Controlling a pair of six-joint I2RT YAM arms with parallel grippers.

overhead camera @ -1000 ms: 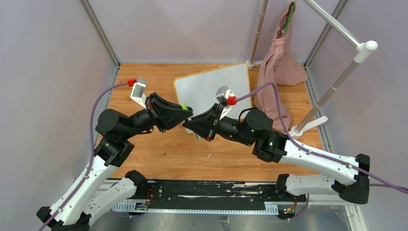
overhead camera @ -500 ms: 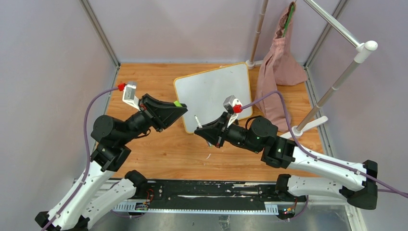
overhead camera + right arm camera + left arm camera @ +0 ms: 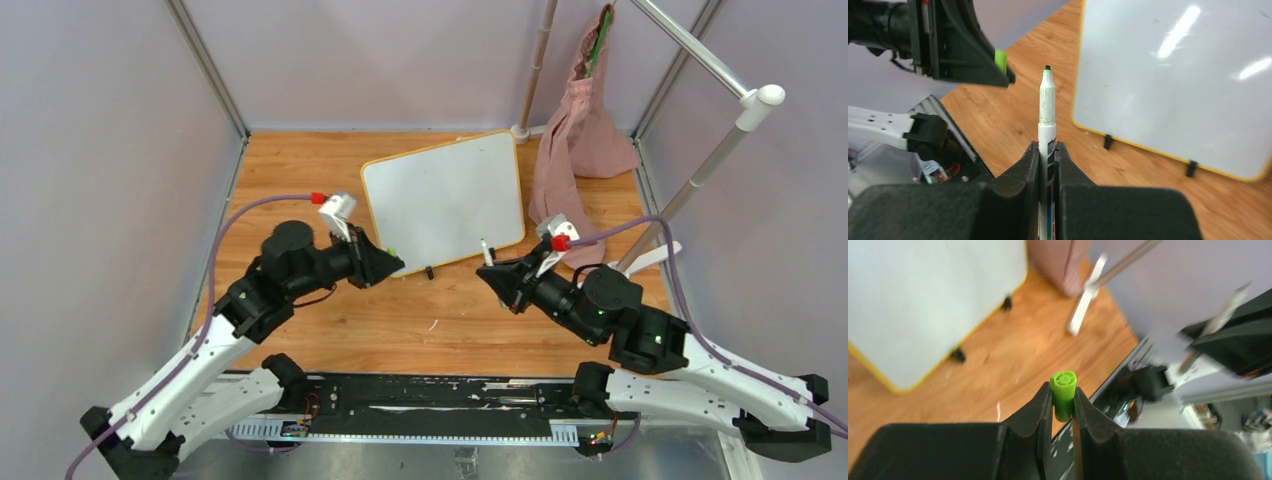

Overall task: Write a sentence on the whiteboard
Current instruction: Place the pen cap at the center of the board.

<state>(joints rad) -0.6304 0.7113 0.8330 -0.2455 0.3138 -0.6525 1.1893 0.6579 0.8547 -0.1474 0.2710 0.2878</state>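
My left gripper moves back, tips its fingers down and lowers next to release the marker cap by the table's white streak [image 3: 433,325], as that wood is clear of the whiteboard [image 3: 443,195].
The whiteboard [image 3: 443,195] lies blank at the middle back of the wooden table, with a yellow-orange frame and two black feet on its near edge; it also shows in the left wrist view [image 3: 923,300] and the right wrist view [image 3: 1178,80]. My left gripper [image 3: 392,258] is shut on a green marker cap [image 3: 1064,392], near the board's front left corner. My right gripper [image 3: 492,268] is shut on a white marker [image 3: 1047,120], uncapped, its dark green tip pointing away from the jaws. It is just off the board's front right corner.
A pink cloth bag [image 3: 575,150] hangs from a white rack [image 3: 700,170] at the right back, with the rack's foot [image 3: 645,258] on the table beside my right arm. A second pole [image 3: 535,70] stands behind the board. Grey walls enclose the table.
Both arms have pulled apart: the left gripper moved down and right to the board's front left corner, the right gripper moved right with the marker to the front right corner. The board now shows uncovered.
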